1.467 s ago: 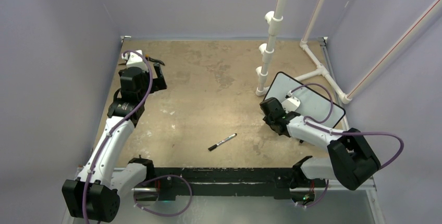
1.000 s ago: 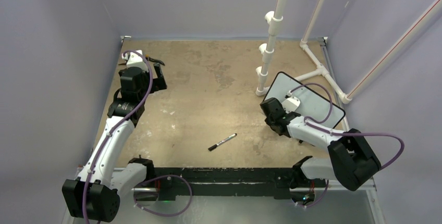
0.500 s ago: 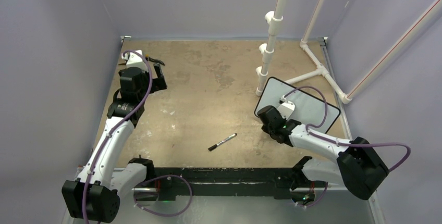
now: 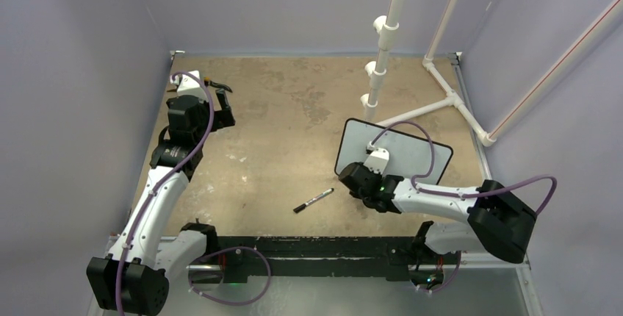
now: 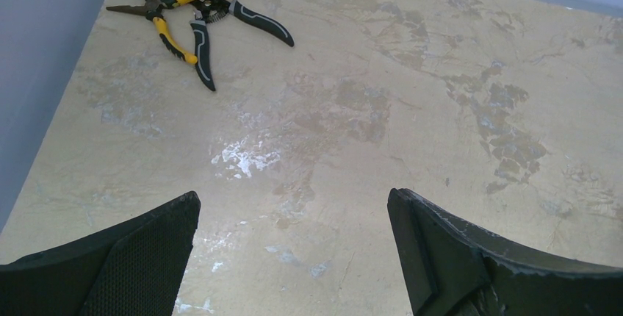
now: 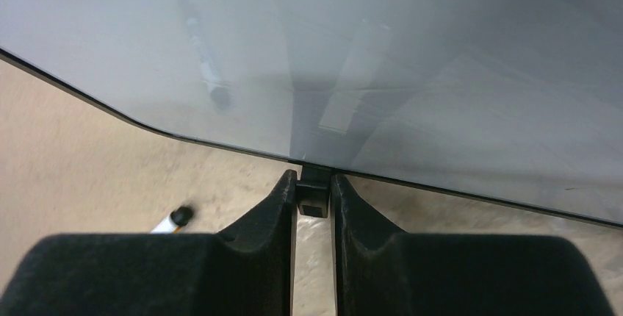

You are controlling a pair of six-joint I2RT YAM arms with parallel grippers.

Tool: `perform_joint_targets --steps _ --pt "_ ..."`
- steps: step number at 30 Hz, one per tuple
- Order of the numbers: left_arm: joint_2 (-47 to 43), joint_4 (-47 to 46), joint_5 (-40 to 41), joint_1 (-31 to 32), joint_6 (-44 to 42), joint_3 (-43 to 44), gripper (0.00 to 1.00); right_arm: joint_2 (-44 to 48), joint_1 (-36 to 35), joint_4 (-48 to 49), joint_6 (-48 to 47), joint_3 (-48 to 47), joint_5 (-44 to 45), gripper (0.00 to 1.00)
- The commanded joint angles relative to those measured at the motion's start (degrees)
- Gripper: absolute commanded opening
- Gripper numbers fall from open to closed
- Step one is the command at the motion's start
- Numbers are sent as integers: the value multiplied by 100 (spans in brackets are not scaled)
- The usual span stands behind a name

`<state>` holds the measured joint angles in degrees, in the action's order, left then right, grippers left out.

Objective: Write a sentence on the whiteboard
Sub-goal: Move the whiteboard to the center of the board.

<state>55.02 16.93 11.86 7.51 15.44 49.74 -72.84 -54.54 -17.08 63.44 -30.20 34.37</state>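
The bare middle of the tabletop is to the left of my right gripper in the top view. My right gripper should pull the whiteboard point(image 4: 397, 151) that way next and let go of the whiteboard's foot.
The whiteboard point(image 4: 397, 151) stands tilted right of the table's middle, its white face blank; no sentence shows on it. My right gripper point(image 4: 361, 177) is shut on a little black foot point(image 6: 314, 200) at the board's near edge; the right wrist view shows the board point(image 6: 367, 51) filling the top and the gripper point(image 6: 314, 184) clamped on that foot. A black-capped marker point(image 4: 314, 200) lies on the table just left of the right gripper; its end shows in the right wrist view point(image 6: 173, 218). My left gripper point(image 4: 223, 101) is open and empty at the far left point(image 5: 294, 206).
Yellow-and-black pliers point(image 4: 214, 84) lie at the far left corner, ahead of the left gripper point(image 5: 191, 15). A white PVC pipe stand point(image 4: 382, 51) rises at the far right behind the board, with its legs running to the right wall.
My right gripper has pulled the whiteboard left and nearer, away from the pipe stand and toward the marker. The left arm and the marker have not moved.
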Motion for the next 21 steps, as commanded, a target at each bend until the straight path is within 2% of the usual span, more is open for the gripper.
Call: perform_joint_targets --steps 1,10,21 --pt "-106 -203 -70 -21 20 -25 99 -43 -437 567 132 -348 -464 0" --pt "-98 -194 -61 -21 11 -20 99 -249 -850 1403 -656 -505 -633 0" --pt "-88 -198 -39 -21 -23 -45 99 -1209 -1023 2124 -1410 -1015 -844 0"
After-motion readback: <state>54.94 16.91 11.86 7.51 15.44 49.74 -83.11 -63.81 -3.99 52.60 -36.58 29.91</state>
